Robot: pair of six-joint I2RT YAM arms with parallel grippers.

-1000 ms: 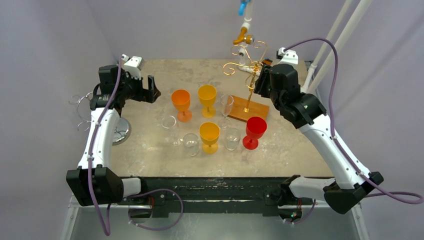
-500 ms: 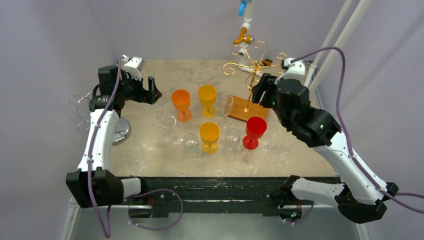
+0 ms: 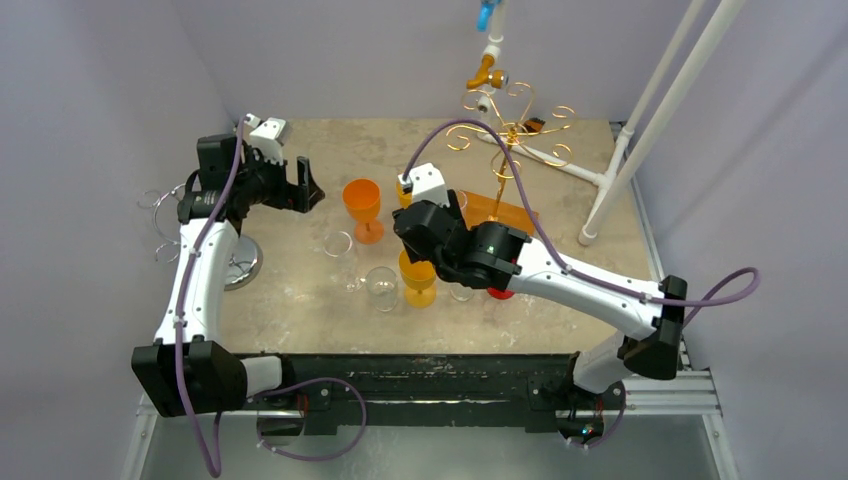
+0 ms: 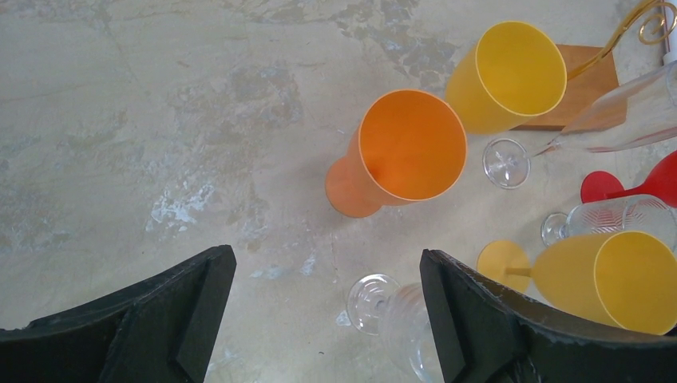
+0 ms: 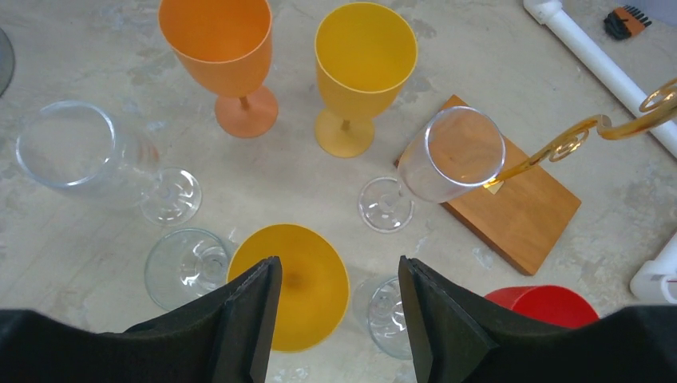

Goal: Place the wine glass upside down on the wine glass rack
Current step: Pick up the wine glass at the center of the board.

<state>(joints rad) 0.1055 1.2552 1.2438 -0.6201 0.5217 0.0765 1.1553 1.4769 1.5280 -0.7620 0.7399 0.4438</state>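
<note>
The clear flute's rim [image 5: 429, 146] lies outward of and below my right gripper, which lowers outward and toward the right in its wrist view onto it next.
The gold wire wine glass rack [image 3: 512, 128] stands on a wooden base [image 5: 515, 209] at the back of the table. Upright wine glasses stand in front of it: orange [image 3: 362, 204], yellow [image 5: 365, 56], a clear flute [image 5: 451, 155], several clear ones and a red one [image 5: 551, 307]. My right gripper [image 5: 339, 267] is open and empty, hovering over the near yellow glass [image 5: 307, 311], one finger above its bowl. My left gripper [image 4: 327, 263] hangs wide open and empty at the left [image 3: 303, 183], above a clear glass [image 4: 391, 307] and short of the orange glass [image 4: 403, 152].
A silver wire rack [image 3: 163, 215] on a round metal base [image 3: 243, 263] stands on the table at its left edge. A white pipe frame [image 3: 650, 100] rises at the back right, its foot [image 5: 591, 56] lying behind the wooden base. A small brush [image 5: 627, 20] lies beyond it.
My right arm has swung from the gold rack at the back right down and left over the middle glasses, and its jaws have opened wider. The left arm has not moved.
</note>
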